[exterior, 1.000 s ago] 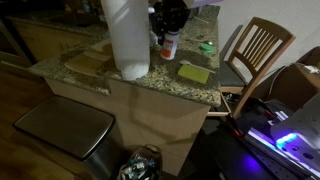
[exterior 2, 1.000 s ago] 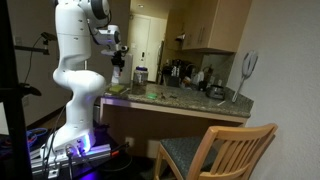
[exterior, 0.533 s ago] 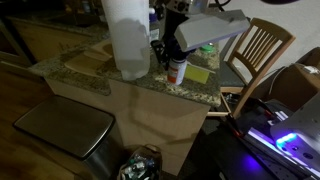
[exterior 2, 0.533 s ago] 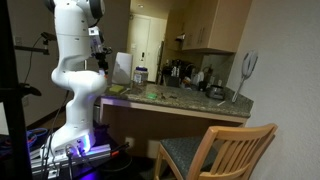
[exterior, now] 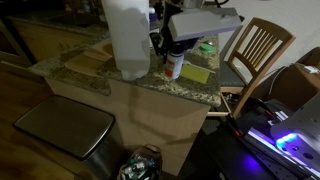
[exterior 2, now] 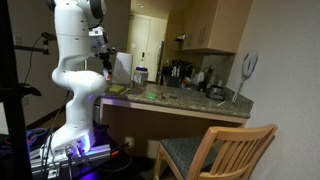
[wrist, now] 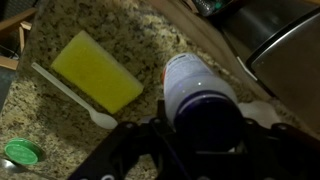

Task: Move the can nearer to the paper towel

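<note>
I will move my gripper outward and down to let go of the can on the bare granite by the spoon's bowl, because that spot is outward and below it.
The can, pale with a dark top, sits between the jaws of my gripper in the wrist view, with a jaw close on each side. In an exterior view the can is held at the granite counter, just right of the paper towel, a tall white roll. My gripper comes down on the can from above. In an exterior view from afar the gripper is beside the paper towel; the can shows there as a small white and orange shape just below the fingers.
A yellow sponge, a white plastic spoon and a small green round cap lie on the counter near the can. A wooden board lies left of the roll. A wooden chair stands beside the counter, a metal bin below it.
The gripper has carried the can from further back on the counter toward the front edge, beside the roll. In the last half second it shifted only slightly.
</note>
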Available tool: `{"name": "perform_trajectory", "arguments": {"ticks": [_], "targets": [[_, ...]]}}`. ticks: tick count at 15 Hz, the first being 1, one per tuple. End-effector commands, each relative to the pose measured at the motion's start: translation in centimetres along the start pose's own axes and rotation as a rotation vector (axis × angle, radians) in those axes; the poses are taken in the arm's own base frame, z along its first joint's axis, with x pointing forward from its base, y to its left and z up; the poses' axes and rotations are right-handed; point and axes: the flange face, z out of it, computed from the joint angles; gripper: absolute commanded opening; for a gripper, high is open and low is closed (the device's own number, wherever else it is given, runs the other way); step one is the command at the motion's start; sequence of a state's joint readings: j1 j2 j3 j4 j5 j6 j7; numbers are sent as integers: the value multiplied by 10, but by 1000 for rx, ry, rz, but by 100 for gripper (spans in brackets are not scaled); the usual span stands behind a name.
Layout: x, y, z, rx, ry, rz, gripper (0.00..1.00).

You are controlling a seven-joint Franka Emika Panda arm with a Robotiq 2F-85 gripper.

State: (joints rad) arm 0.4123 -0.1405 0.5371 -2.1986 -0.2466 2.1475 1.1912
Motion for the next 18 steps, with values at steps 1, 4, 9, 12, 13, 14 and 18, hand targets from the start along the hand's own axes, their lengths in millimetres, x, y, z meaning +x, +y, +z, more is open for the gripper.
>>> {"name": "perform_trajectory", "arguments": {"ticks": [1, 4, 9, 12, 13, 14, 18], "targets": [[60, 43, 21, 38, 15, 201, 27], [95, 60, 45, 79, 10, 371, 27], [98, 64, 48, 35, -1, 365, 27], [109, 75, 58, 34, -17, 413, 27], [114, 79, 57, 41, -12, 431, 27], [118, 82, 57, 48, -12, 448, 27], [126, 87, 69, 69, -51, 489, 27]]}}
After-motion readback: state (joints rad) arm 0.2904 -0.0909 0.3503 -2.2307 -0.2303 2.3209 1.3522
